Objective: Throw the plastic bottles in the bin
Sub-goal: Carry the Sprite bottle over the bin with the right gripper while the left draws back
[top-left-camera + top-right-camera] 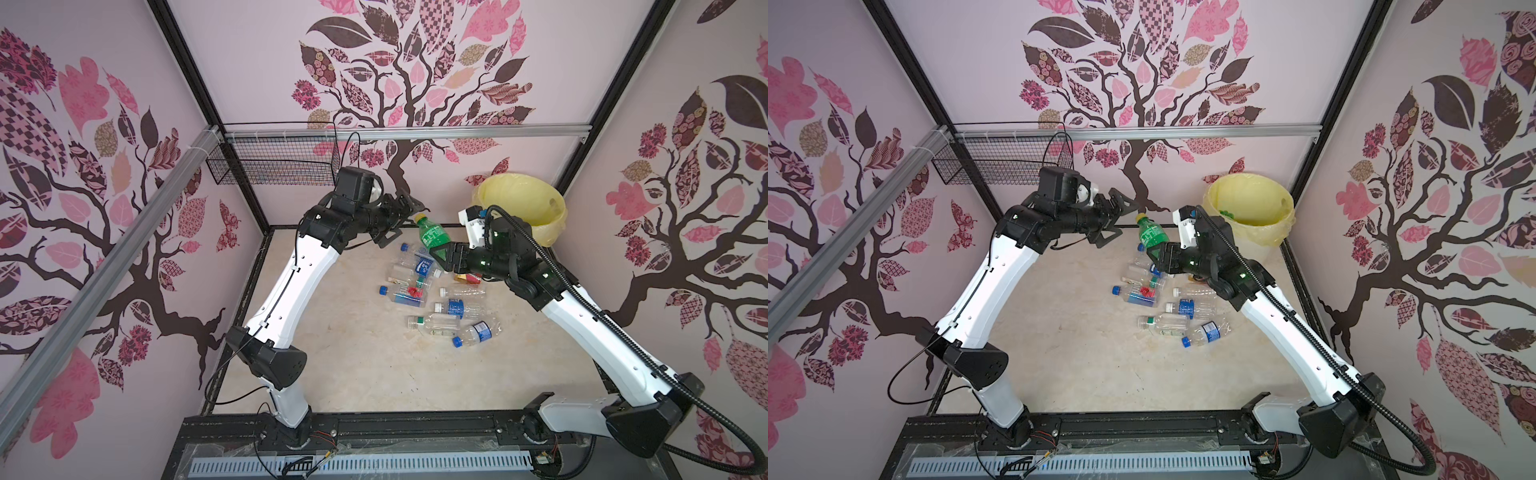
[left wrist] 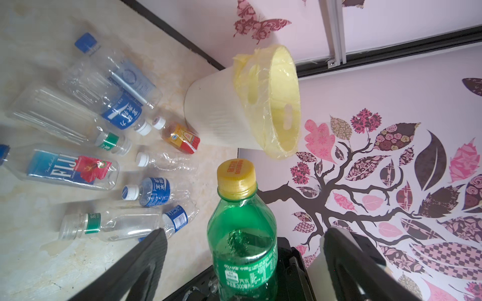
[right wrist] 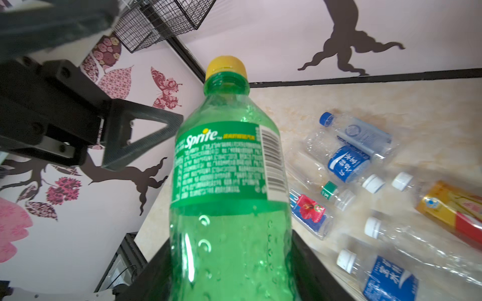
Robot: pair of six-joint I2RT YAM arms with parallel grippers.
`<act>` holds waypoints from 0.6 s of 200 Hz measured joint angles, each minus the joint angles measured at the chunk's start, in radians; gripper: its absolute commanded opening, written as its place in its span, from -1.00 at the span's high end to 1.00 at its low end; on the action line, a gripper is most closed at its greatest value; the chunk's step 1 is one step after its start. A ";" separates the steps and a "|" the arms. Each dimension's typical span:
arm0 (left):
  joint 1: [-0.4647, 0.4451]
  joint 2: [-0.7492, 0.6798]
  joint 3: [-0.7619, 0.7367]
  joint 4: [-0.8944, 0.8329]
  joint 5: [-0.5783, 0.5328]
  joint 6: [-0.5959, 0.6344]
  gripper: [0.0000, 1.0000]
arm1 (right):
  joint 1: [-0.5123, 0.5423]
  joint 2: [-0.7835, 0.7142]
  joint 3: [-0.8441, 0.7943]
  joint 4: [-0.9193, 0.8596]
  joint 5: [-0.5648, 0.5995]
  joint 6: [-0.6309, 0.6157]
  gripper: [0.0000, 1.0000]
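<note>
The robot's right gripper will rise and carry the Sprite bottle outward over the bin's yellow-lined opening, which opens upward, to release the bottle inside.
My right gripper is shut on the lower body of a green Sprite bottle with a yellow cap, held above the floor. My left gripper stands open beside the bottle's top, its fingers well clear of the plastic. Several clear plastic bottles lie on the floor below, with a red-gold labelled one among them. The bin, lined with a yellow bag, stands at the back right, behind the right arm.
A black wire mesh basket hangs on the back wall at the left. Patterned walls close in three sides of the beige floor. Something green lies inside the bin.
</note>
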 measured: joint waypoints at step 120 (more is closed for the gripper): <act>-0.294 0.031 0.217 -0.225 -0.397 0.446 -0.94 | -0.144 0.219 0.479 -0.141 0.468 -0.180 0.05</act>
